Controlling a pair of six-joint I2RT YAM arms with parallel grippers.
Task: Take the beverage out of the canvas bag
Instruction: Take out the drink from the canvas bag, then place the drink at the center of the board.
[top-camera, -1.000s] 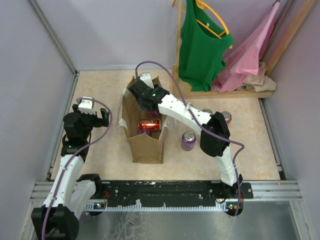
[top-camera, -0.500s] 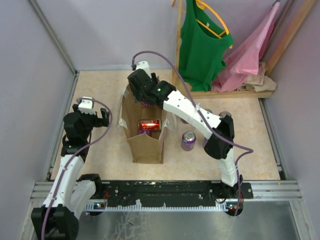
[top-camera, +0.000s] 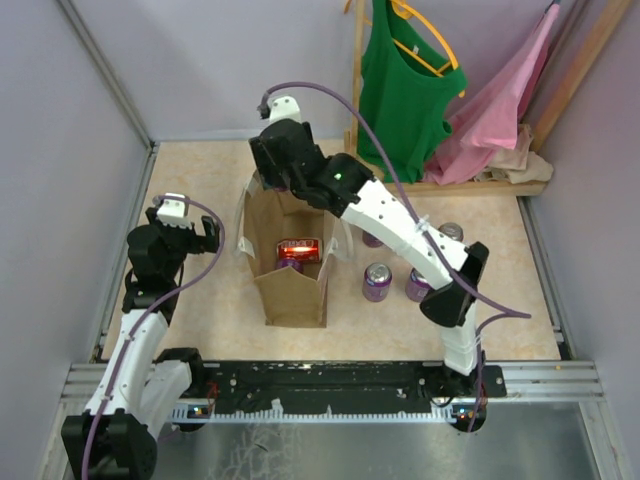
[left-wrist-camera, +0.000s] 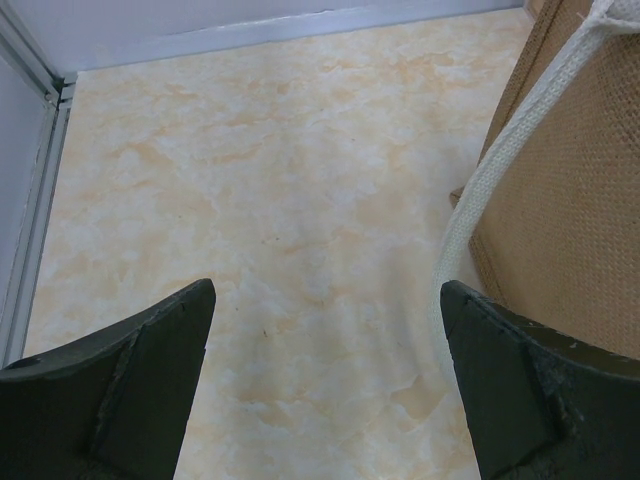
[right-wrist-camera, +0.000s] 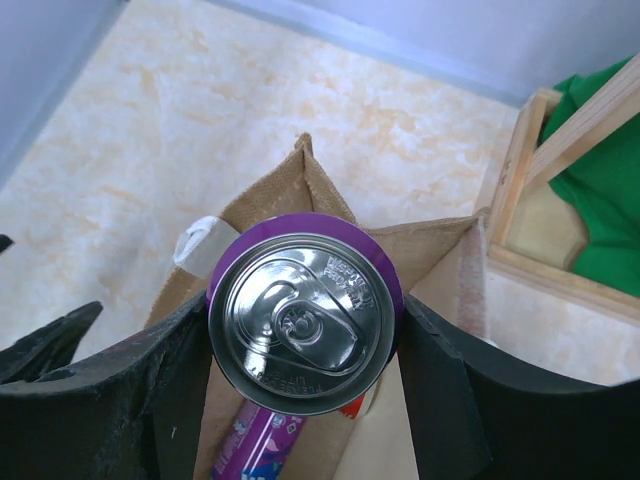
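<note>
The tabletop between bag (top-camera: 292, 285) and purple cans is bare, so my right gripper should next go back and to the right in the top view, down over that part.
The tan canvas bag (top-camera: 292, 285) stands open mid-table, with a red can (top-camera: 298, 250) inside it. My right gripper (top-camera: 278, 168) hovers over the bag's far end, shut on a purple beverage can (right-wrist-camera: 305, 320) that I see top-down, silver lid up, between the black fingers (right-wrist-camera: 445, 400). Below the held can, the bag (right-wrist-camera: 440, 260) gapes, with another purple can (right-wrist-camera: 262, 440) lying in it. My left gripper (top-camera: 182, 235) is open and holds nothing, left of the bag. In its wrist view the left gripper (left-wrist-camera: 325, 380) hangs over bare table, with the bag wall (left-wrist-camera: 585, 210) and a pale strap (left-wrist-camera: 485, 190) at right.
Several purple cans stand on the table right of the bag (top-camera: 377, 281), (top-camera: 418, 286), (top-camera: 452, 233). A wooden rack at the back right holds a green shirt (top-camera: 405, 90) and a pink cloth (top-camera: 500, 110). Walls close in left, back and right.
My right gripper has risen out of the bag with the purple can and shifted toward the far end. The left arm has not moved.
</note>
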